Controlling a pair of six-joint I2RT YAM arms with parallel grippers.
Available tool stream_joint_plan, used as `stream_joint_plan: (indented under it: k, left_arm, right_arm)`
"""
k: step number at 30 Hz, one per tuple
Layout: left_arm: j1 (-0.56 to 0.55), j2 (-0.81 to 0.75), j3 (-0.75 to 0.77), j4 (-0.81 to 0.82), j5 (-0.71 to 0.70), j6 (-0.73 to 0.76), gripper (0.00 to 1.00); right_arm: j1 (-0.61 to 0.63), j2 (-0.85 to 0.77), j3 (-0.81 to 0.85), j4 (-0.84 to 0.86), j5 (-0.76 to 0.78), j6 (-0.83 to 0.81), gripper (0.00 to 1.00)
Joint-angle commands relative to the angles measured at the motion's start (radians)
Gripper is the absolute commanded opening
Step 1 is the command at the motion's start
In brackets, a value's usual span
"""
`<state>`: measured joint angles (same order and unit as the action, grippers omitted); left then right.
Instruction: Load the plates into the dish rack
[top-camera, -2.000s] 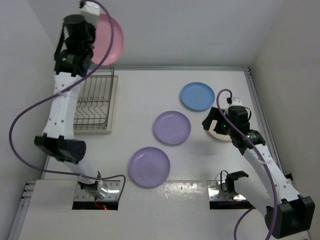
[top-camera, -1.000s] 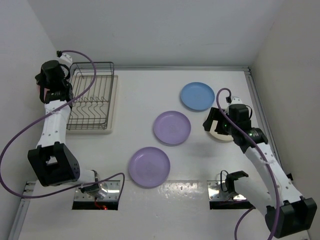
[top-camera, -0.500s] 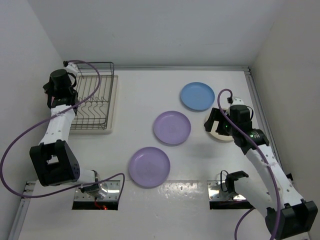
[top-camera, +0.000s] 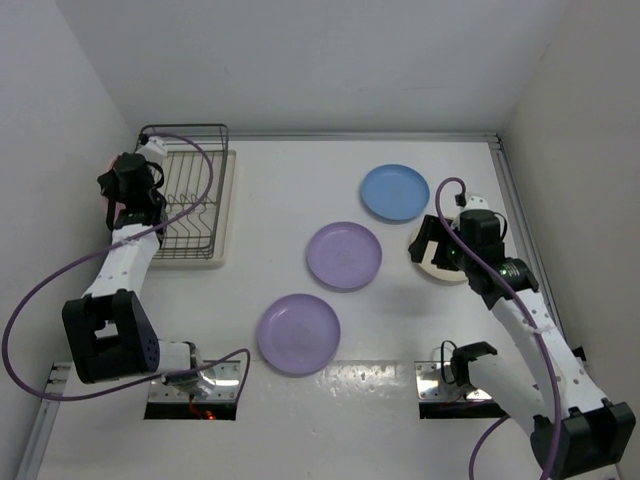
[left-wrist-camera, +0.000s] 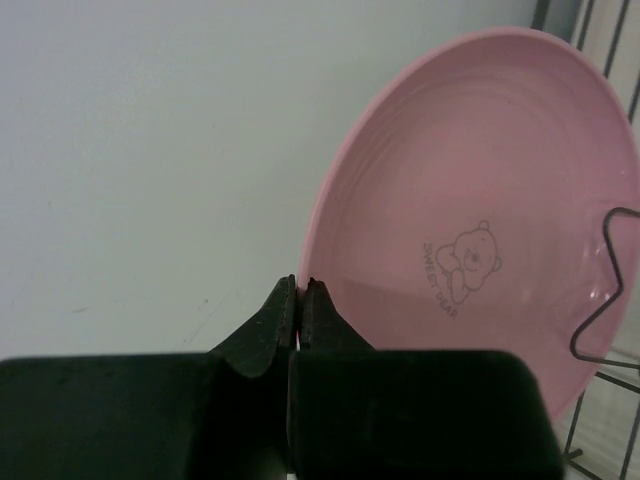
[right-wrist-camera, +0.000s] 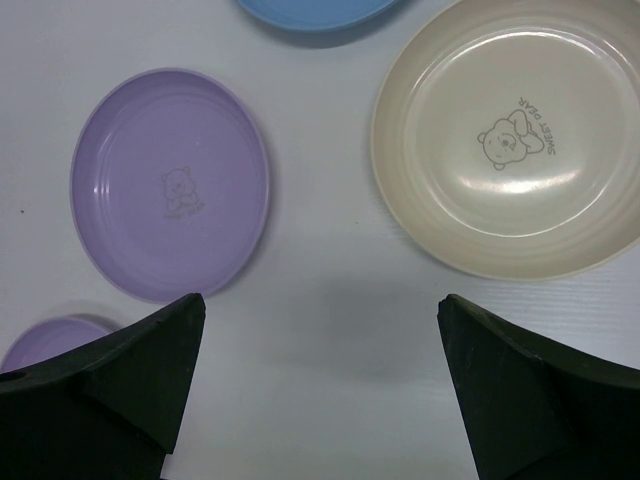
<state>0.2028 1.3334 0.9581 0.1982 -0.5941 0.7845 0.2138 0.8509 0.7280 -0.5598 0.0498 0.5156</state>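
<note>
My right gripper will go outward past the cream plate next, then down onto the rim of the blue plate, because the blue plate is beyond my open fingers.
My left gripper (left-wrist-camera: 300, 287) is shut on the rim of a pink plate (left-wrist-camera: 470, 190), which it holds on edge, tilted. In the top view the left gripper (top-camera: 122, 190) is at the left side of the dish rack (top-camera: 190, 185), a dark wire rack on a cream drip tray (top-camera: 226, 205). The wrist hides most of the pink plate there. A rack wire (left-wrist-camera: 600, 290) crosses the plate's right edge. My right gripper (right-wrist-camera: 320, 335) is open and empty above the table, between a cream plate (right-wrist-camera: 510, 130) and a purple plate (right-wrist-camera: 170, 185). The right gripper (top-camera: 432, 245) also shows in the top view.
A blue plate (top-camera: 395, 192), a purple plate (top-camera: 343, 255) and a second purple plate (top-camera: 298, 333) lie flat mid-table. The cream plate (top-camera: 445, 268) lies partly under the right wrist. White walls enclose the table on the left, back and right.
My left arm has come down with the pink plate from high over the rack's back to its left side, then shifted slightly nearer. The right arm has hardly moved.
</note>
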Motion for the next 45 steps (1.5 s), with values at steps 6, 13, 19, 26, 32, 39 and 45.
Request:
stream_joint_plan:
  k: [6,13,19,26,32,39,45]
  left_arm:
    - [-0.020,-0.005,-0.007,-0.174,0.112,-0.091,0.01]
    - [-0.029,0.024,-0.016,-0.206,0.123,-0.120,0.04]
    - [-0.011,0.055,0.051,-0.250,0.103,-0.169,0.53]
    - [-0.011,0.088,0.348,-0.414,0.117,-0.241,0.87]
    - [-0.032,0.101,0.534,-0.559,0.174,-0.378,0.91]
    - [-0.196,0.145,0.665,-0.916,0.519,-0.409,0.91]
    - [-0.318,0.145,0.590,-0.971,0.542,-0.445,0.91]
  right_arm:
    - [0.007,0.089,0.074,0.078,-0.011,-0.002,1.00]
    - [0.009,0.223,0.183,0.110,-0.044,0.004,1.00]
    - [-0.002,0.295,0.201,0.155,-0.042,-0.008,1.00]
    - [-0.183,0.641,0.454,0.106,-0.093,0.047,1.00]
    - [-0.261,1.002,0.721,0.044,-0.140,0.070,0.95]
    - [-0.266,1.321,0.930,0.021,-0.174,0.069,0.78]
    - [-0.260,1.413,0.975,0.057,-0.180,0.090,0.16]
